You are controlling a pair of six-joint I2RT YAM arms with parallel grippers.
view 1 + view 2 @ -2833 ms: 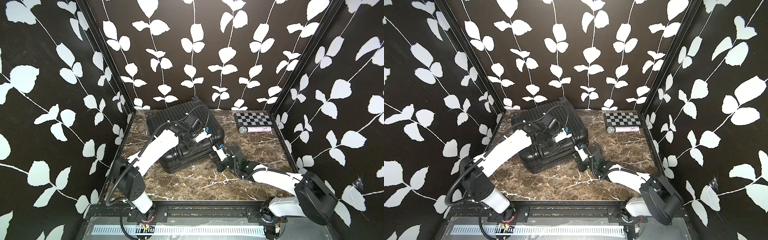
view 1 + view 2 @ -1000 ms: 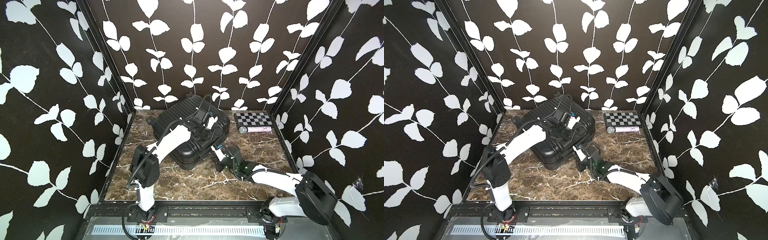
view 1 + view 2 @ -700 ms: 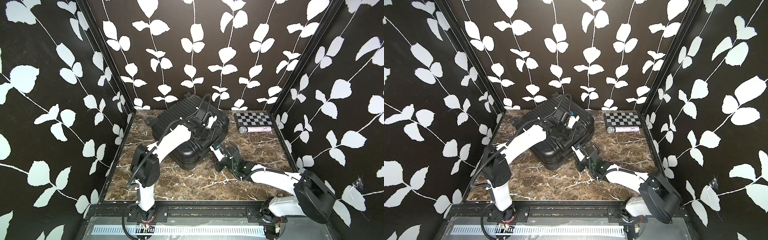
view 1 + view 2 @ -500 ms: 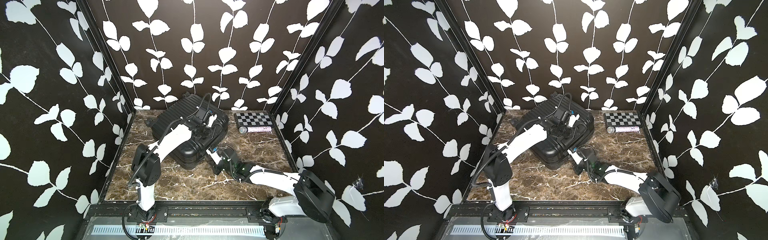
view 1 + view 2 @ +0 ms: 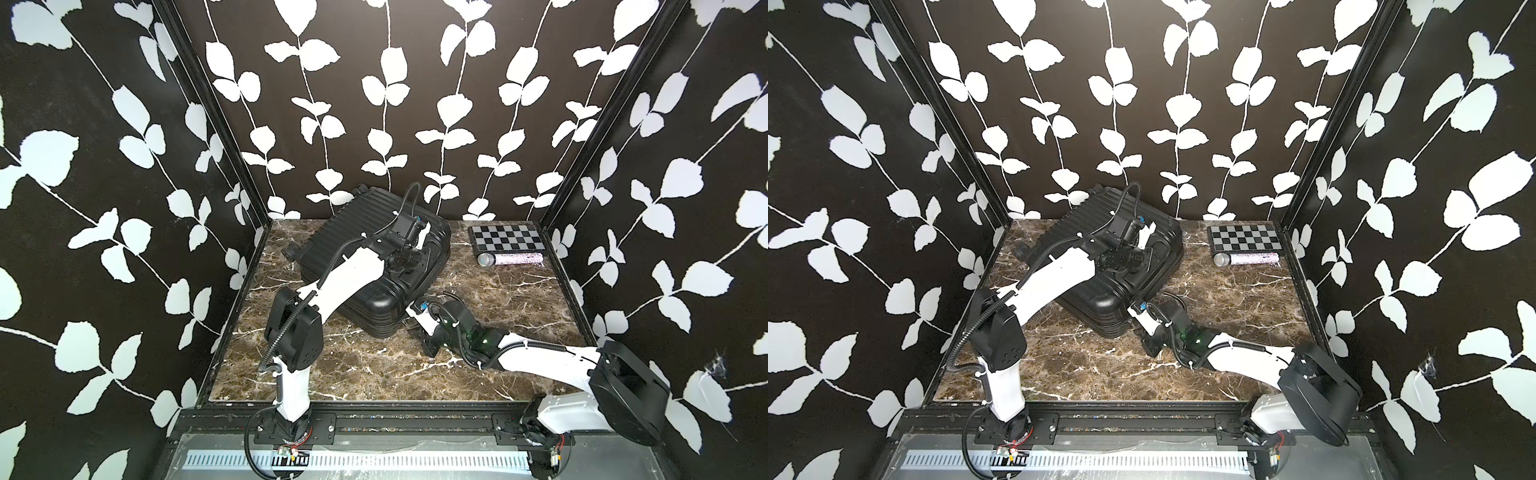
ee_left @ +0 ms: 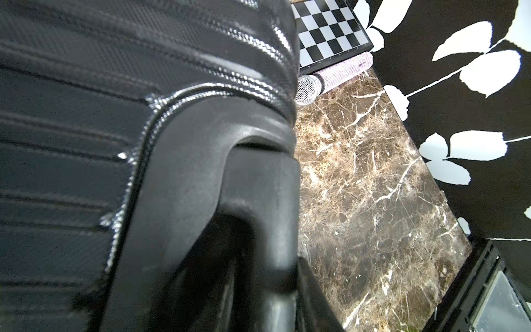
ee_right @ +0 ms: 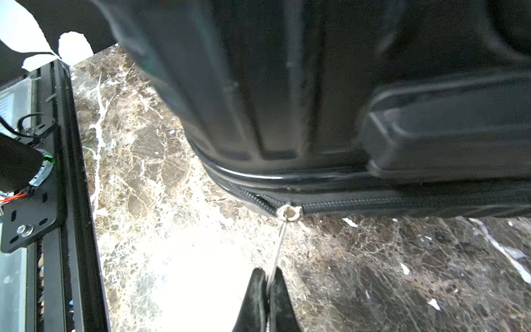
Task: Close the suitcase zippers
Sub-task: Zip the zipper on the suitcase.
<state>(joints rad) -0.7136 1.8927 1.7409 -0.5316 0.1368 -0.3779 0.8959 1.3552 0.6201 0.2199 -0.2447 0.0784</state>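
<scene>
I need to keep my left gripper still on the suitcase's handle (image 5: pixel 428 257) (image 6: pixel 258 201) to steady it before I open the gripper to let go. The zipper slider in my right gripper still has the suitcase's corner ahead.
The black ribbed suitcase (image 5: pixel 332 237) (image 5: pixel 1067 232) lies flat and skewed at the back of the marble floor. My left gripper (image 5: pixel 417 262) (image 5: pixel 1142 261) reaches over its lid and is shut on the suitcase's handle (image 6: pixel 258 201) near the right end. At the suitcase's near corner my right gripper (image 5: pixel 409 322) (image 5: pixel 1136 328) (image 7: pixel 267 273) is shut on the thin metal pull (image 7: pixel 277 253) of a zipper slider (image 7: pixel 288 213). The zipper track (image 7: pixel 359 205) behind the slider looks joined; ahead of it the track curves round the corner.
A flat checkerboard (image 5: pixel 505 240) (image 5: pixel 1246 238) lies at the back right, with a glittery microphone (image 5: pixel 509 259) (image 5: pixel 1246 259) in front of it. Leaf-patterned walls enclose three sides. A black rail (image 5: pixel 374 424) runs along the front edge.
My right gripper has moved left and toward the front along the suitcase's near side to its corner, with the pull in it. The left gripper keeps its hold; the suitcase turned slightly.
</scene>
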